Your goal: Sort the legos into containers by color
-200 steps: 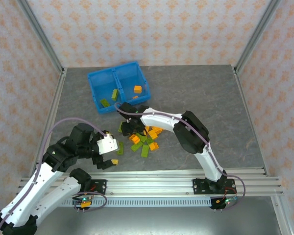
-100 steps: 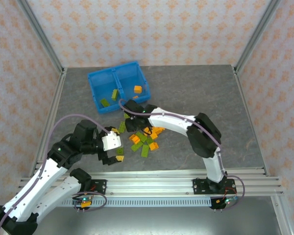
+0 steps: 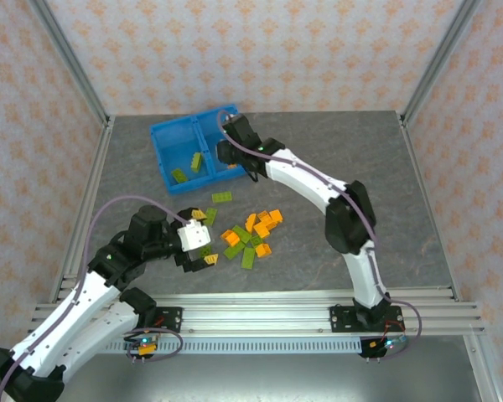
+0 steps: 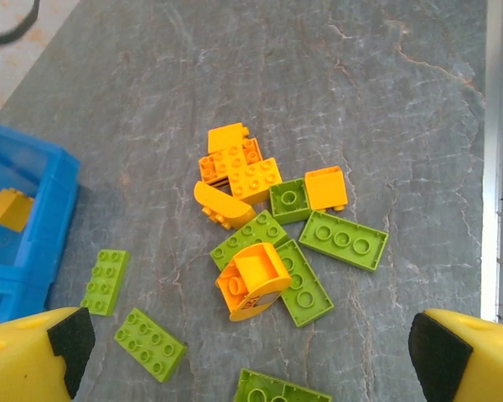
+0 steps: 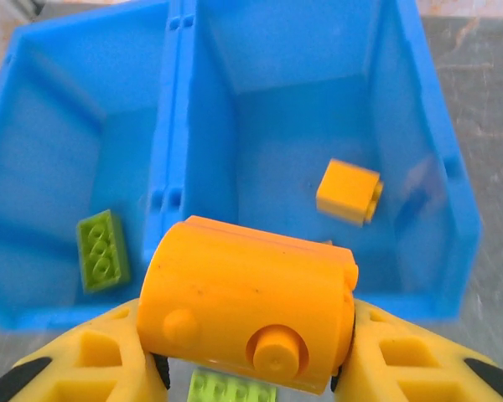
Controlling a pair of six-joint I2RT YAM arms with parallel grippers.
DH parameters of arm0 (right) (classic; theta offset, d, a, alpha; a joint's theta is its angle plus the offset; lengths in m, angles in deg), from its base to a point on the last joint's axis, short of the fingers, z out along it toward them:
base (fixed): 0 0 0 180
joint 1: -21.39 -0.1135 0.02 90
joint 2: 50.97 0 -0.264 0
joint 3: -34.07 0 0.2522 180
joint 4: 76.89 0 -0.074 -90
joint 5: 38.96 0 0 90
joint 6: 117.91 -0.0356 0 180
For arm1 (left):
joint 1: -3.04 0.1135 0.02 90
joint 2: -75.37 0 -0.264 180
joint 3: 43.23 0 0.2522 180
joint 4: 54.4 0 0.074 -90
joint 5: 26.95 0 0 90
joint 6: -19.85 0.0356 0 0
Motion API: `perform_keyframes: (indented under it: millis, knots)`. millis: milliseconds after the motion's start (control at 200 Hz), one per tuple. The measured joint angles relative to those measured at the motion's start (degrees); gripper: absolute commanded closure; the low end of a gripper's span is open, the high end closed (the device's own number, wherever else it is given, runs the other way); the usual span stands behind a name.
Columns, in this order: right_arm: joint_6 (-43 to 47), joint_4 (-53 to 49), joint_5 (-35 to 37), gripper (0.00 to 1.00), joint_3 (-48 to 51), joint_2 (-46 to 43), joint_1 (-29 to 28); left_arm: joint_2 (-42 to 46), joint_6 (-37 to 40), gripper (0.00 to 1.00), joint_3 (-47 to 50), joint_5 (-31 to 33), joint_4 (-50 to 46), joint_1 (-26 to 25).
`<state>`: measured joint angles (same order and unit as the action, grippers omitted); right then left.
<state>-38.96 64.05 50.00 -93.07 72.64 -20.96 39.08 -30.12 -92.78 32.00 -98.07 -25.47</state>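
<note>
My right gripper will go down between the sides of the blue bin's section and release the rounded orange lego, as an orange lego already lies in that section below.
My right gripper (image 3: 239,157) is shut on a rounded orange lego (image 5: 247,306) and hangs over the blue bin (image 3: 162,132), above the near edge of its right compartment. That compartment holds an orange lego (image 5: 348,193); the left one, past the middle wall (image 5: 178,126), holds a green lego (image 5: 102,249). Loose green and orange legos (image 3: 253,234) lie in a pile on the table. My left gripper (image 3: 203,249) is open at the pile's left edge, well above the table. Ahead of its yellow fingers (image 4: 42,356) lies a curved orange lego (image 4: 253,280) among green ones.
Two green bricks (image 3: 222,198) lie between the bin and the pile. The grey table (image 3: 386,193) is ringed by a metal frame and patterned walls. A rail (image 3: 277,314) runs along the near edge by the arm bases.
The right gripper closed on an orange lego at the pile, then carried it back and up to the bin. The left gripper moved right, toward the pile, still open.
</note>
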Motion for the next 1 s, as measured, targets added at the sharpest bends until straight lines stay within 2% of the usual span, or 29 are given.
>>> perform_keyframes:
  millis: [250, 345, 450, 576, 726, 996]
  knots:
    - [-0.5, -3.4, -1.0, 0.64, -21.4, 20.3, 2.0, 2.4, -2.1, 0.0, 0.1, 3.5, 2.6, 0.0]
    - [-1.4, -4.8, -2.7, 0.63, -25.5, 25.2, 2.7, 1.6, -2.1, 0.0, 0.1, 4.1, 2.5, 0.0]
    - [-2.2, -6.0, -3.8, 0.59, -25.6, 26.9, 3.4, 1.0, -2.1, 0.0, 0.1, 4.5, 2.5, 0.0]
    - [-2.7, -5.9, -5.4, 0.48, -25.8, 27.0, 3.7, 0.7, -2.1, 0.0, 0.1, 4.5, 2.5, 0.0]
    - [-2.8, -6.4, -6.4, 0.46, -26.2, 27.0, 3.7, 0.6, -2.1, 0.0, 0.1, 4.5, 2.5, 0.0]
    - [-2.2, -8.3, -6.5, 0.33, -24.5, 22.6, 3.7, 0.6, -2.0, 0.0, 0.1, 5.3, 2.3, 0.0]
